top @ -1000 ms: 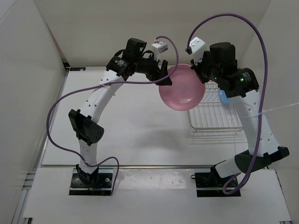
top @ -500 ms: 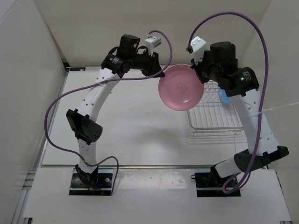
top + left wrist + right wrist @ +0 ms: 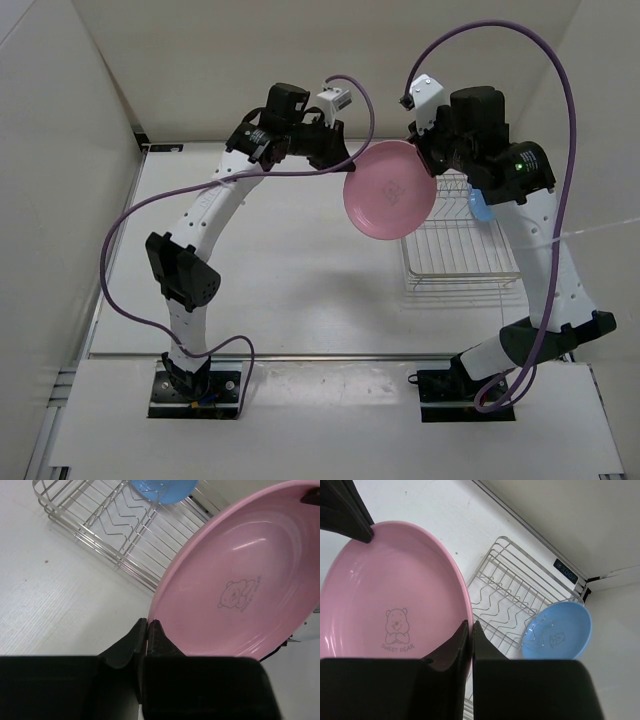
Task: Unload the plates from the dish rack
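The left gripper carries the pink plate point(image 3: 390, 190) down and to the left in the top view next, then lowers and releases it there on the empty tabletop.
The pink plate point(image 3: 390, 190) hangs in the air, tilted, to the left of the dish rack point(image 3: 455, 250). My left gripper point(image 3: 345, 160) is shut on its left rim, and in the left wrist view the rim sits pinched between the left gripper point(image 3: 148, 622) fingertips. My right gripper point(image 3: 432, 160) is shut on the opposite rim, seen clamped by the right gripper point(image 3: 470, 624) beside the pink plate point(image 3: 395, 590). The light blue plate point(image 3: 557, 630) stands upright in the dish rack point(image 3: 510, 590), at its far right end. The pink plate point(image 3: 240, 590) shows a bear print.
White walls close in the table at the back and left point(image 3: 100, 120). A purple cable point(image 3: 565, 90) loops above the right arm. The rack stands near the table's back right corner point(image 3: 585, 587).
My left gripper has shut on the pink plate's left rim. The plate has stayed in about the same place. The right gripper keeps its hold.
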`<state>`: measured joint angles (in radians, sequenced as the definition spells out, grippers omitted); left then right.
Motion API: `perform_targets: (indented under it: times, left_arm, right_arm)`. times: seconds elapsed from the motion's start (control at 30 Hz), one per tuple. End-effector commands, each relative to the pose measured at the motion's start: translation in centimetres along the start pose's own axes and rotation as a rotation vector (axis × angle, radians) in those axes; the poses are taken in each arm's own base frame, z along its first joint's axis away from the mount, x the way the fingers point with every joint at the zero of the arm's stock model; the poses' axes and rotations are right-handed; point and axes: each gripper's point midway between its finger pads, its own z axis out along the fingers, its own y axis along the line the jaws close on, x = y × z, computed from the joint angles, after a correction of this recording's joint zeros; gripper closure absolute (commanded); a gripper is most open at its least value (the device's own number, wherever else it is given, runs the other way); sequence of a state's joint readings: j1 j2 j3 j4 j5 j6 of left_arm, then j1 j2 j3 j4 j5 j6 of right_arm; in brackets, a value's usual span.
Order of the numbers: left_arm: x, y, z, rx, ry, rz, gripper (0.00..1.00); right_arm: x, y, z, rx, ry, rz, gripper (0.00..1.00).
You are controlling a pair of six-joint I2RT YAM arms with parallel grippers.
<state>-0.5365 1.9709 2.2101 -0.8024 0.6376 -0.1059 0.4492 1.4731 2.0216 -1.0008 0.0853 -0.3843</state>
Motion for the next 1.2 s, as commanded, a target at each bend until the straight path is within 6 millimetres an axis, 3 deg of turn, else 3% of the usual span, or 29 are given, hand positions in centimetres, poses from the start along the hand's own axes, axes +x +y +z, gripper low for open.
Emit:
perform_targets:
  times: [0.0,0.1,0.27,0.47,0.57,0.67,0.87,0.93,1.1,1.17]
  left_arm:
    - [-1.7,-0.1,-2.3,-0.108,-0.069,-0.013,0.89]
    - [-0.9,1.7,-2.5,-0.207,-0.064,-0.055,0.89]
    - [-1.4,3.6,-4.8,-0.323,-0.108,-0.096,0.89]
    - [-2.7,3.2,-6.8,-0.333,-0.157,-0.101,0.89]
    - [-2.8,3.6,-7.0,-0.341,-0.161,-0.105,0.89]
    - [-2.5,3.9,-7.1,-0.334,-0.154,-0.113,0.89]
    - [-1.7,5.6,-8.7,-0.376,-0.156,-0.141,0.89]
    - [-0.3,7.0,-9.0,-0.412,-0.132,-0.16,0.89]
    - [5.2,13.3,-10.9,-0.522,-0.043,-0.246,0.89]
    - [8.3,16.2,-12.0,-0.605,0.008,-0.247,0.89]
  right_arm:
    - [-1.3,0.1,-0.7,-0.001,-0.051,0.03,0.98]
    - [-1.3,0.2,-0.7,-0.01,-0.054,0.039,0.99]
    - [-1.0,0.4,0.2,-0.017,-0.036,0.05,0.98]
    - [-0.2,1.0,1.1,-0.039,-0.008,0.059,0.93]
    - [-0.3,1.0,1.5,-0.038,-0.009,0.059,0.77]
    - [-0.3,0.8,1.5,-0.03,-0.006,0.05,0.68]
    - [0.3,0.6,1.5,-0.013,0.01,0.05,0.24]
    - [0.2,-0.3,1.1,0.034,0.008,0.05,0.12]
    - [0.6,-1.9,0.4,0.122,0.022,0.013,0.05]
    - [0.7,-2.6,-0.1,0.151,0.025,0.008,0.0]
